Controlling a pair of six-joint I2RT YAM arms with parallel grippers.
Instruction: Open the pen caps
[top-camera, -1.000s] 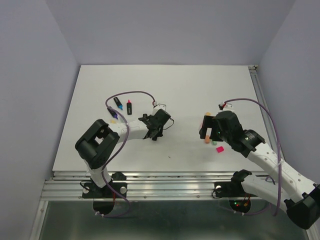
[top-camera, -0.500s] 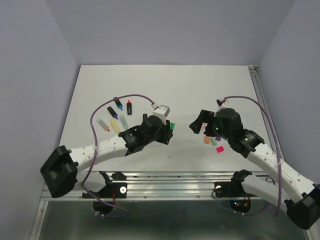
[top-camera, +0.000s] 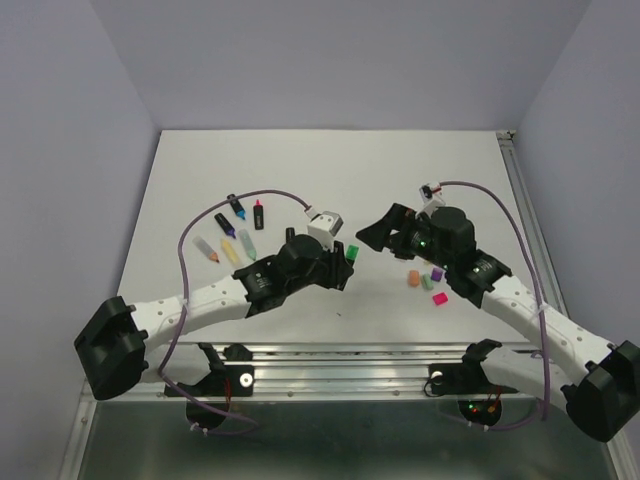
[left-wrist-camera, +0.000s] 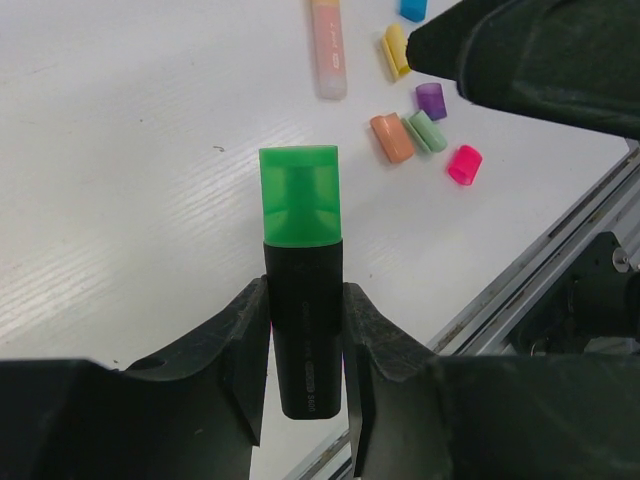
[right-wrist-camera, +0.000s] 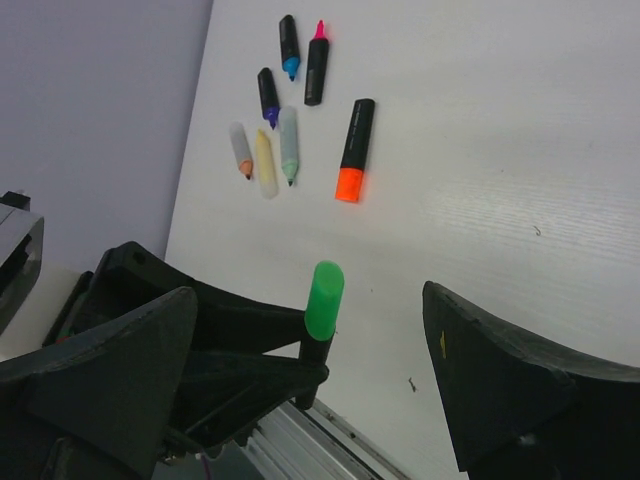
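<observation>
My right gripper goes to the left in the top view next and closes around the green cap (top-camera: 351, 251) (right-wrist-camera: 324, 286), since my left gripper covers only the highlighter's black body.
My left gripper (left-wrist-camera: 305, 300) is shut on the black body of a highlighter (left-wrist-camera: 305, 345) and holds it above the table, its green pen cap (left-wrist-camera: 300, 195) pointing away from the jaws. In the right wrist view that green cap (right-wrist-camera: 324, 286) stands between the wide-open fingers of my right gripper (right-wrist-camera: 308, 298) without touching either. From above, the right gripper (top-camera: 378, 234) faces the left gripper (top-camera: 343, 258) just past the green cap (top-camera: 351, 251). Several loose pen caps (top-camera: 424, 283) lie below the right arm: peach (left-wrist-camera: 392, 138), purple (left-wrist-camera: 432, 100) and pink (left-wrist-camera: 464, 164) among them.
Several uncapped pens (top-camera: 236, 228) lie in a cluster at the table's left. An orange-capped black highlighter (right-wrist-camera: 353, 150) lies beside them. A peach pen body (left-wrist-camera: 329, 45) lies near the loose caps. The metal rail (top-camera: 330, 352) runs along the near table edge.
The left arm has stretched out to the right, carrying the green-capped highlighter toward the centre. The right gripper has swung left from the loose caps to face it, still open.
</observation>
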